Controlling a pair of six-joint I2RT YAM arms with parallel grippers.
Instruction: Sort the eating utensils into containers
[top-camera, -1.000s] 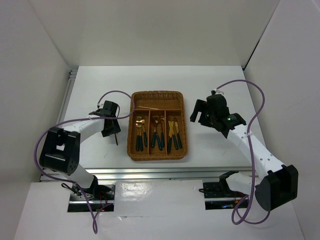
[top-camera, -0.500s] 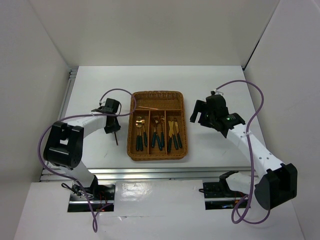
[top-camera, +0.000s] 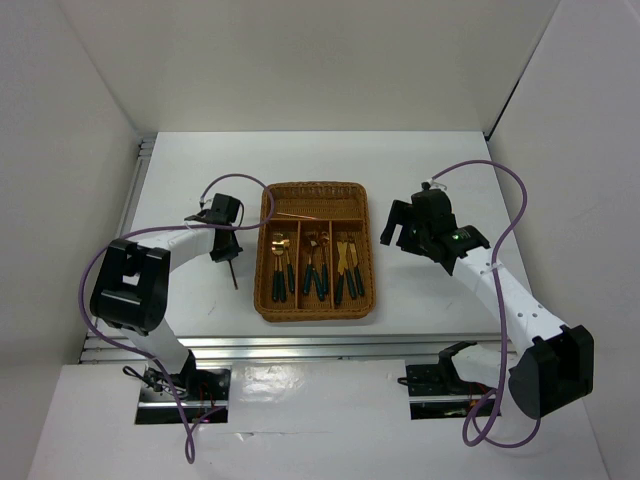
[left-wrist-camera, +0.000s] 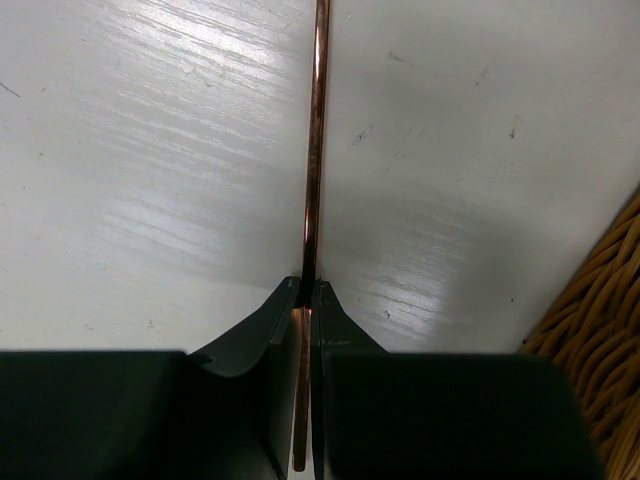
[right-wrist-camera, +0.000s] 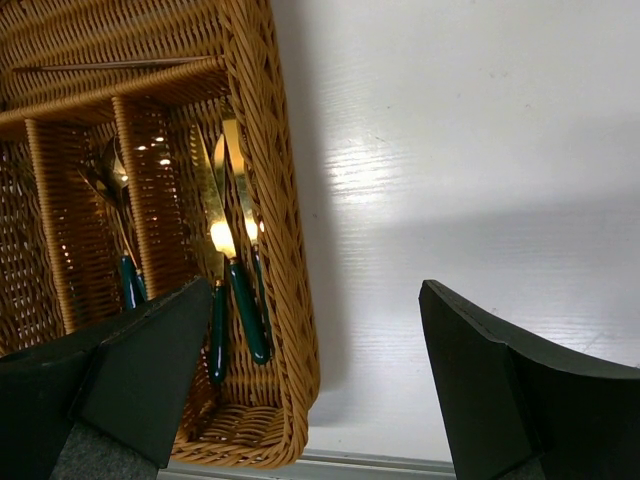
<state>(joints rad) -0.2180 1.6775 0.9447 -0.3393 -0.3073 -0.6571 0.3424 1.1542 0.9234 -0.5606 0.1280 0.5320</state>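
My left gripper is about to go up over the tray's side and turn along the crosswise slot (top-camera: 318, 206) to release, since one copper chopstick already lies in that slot.
The brown wicker tray (top-camera: 262, 250) lies mid-table. Its long slots hold green-handled spoons (top-camera: 278, 262), forks (top-camera: 316, 262) and knives (top-camera: 347, 265). One copper chopstick (top-camera: 300, 214) lies in the crosswise slot. My left gripper (top-camera: 224, 250), just left of the tray, is shut on another copper chopstick (top-camera: 232, 274). In the left wrist view this chopstick (left-wrist-camera: 316, 150) runs straight out from the closed gripper (left-wrist-camera: 307, 285) over the white table. My right gripper (top-camera: 402, 232) is open and empty, right of the tray. The right wrist view shows the open gripper (right-wrist-camera: 315, 300), the tray's right wall (right-wrist-camera: 258, 100) and the knives (right-wrist-camera: 245, 310).
Purple cables (top-camera: 500, 180) loop over both arms. The table's metal front rail (top-camera: 320, 345) runs just in front of the tray's near end. White walls close in the back and sides. A corner of the tray (left-wrist-camera: 600, 310) shows at the right of the left wrist view.
My left wrist has shifted slightly toward the back of the table, still holding the chopstick. The right arm has not visibly moved.
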